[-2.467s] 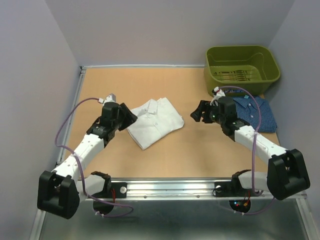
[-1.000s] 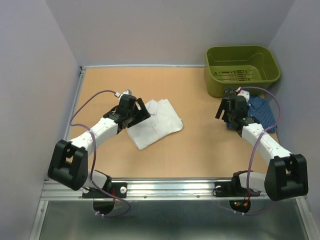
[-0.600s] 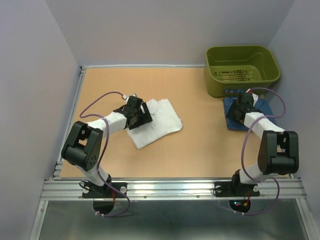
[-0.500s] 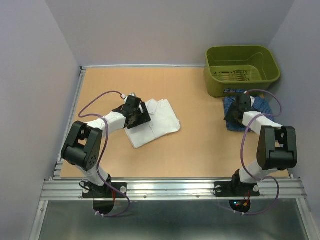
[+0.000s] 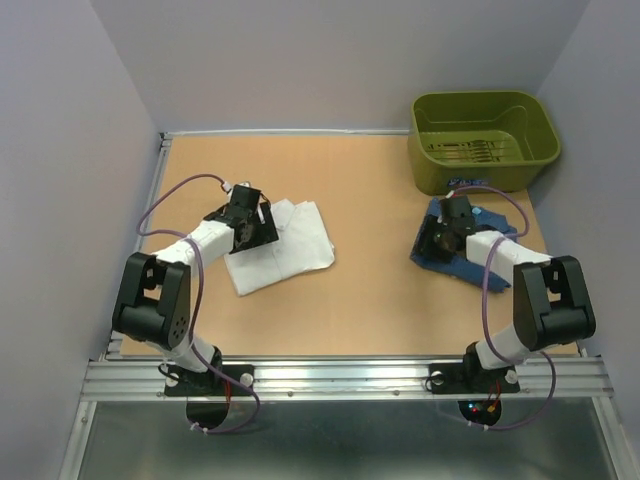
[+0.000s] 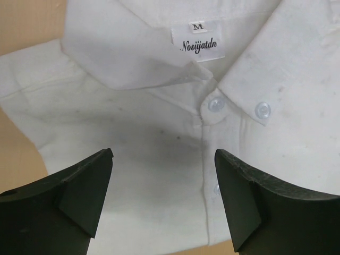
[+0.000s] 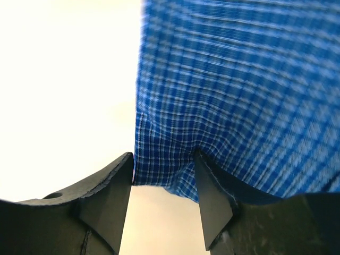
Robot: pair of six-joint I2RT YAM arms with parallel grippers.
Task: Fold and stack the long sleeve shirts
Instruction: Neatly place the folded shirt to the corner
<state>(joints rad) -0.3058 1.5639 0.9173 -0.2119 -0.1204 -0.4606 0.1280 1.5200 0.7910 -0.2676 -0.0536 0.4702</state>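
Observation:
Both fingers stand over the white shirt's front. The left gripper moves to the left in the top view next and down onto the white shirt's side edge (image 5: 228,263) (image 6: 45,159).
The white shirt (image 5: 290,250) lies folded on the table, left of centre. My left gripper (image 5: 252,226) is on its left part, jaws wide open. In the left wrist view the open left gripper (image 6: 163,155) straddles the white shirt's (image 6: 159,106) button placket just below the collar and size label. The dark blue checked shirt (image 5: 438,262) lies bunched at the right, near the bin. My right gripper (image 5: 436,236) is at its left edge. In the right wrist view the right gripper (image 7: 162,159) pinches a fold of the blue shirt (image 7: 239,90) at the cloth's edge.
An olive-green bin (image 5: 480,178) with slots in its floor stands at the back right corner, just behind the blue shirt. Walls close the table on the left, back and right. A metal rail (image 5: 340,375) runs along the near edge.
Both arms reached out to the shirts. Since half a second ago the white shirt has slid left with the left gripper, and the blue shirt has been pulled left, away from the right wall.

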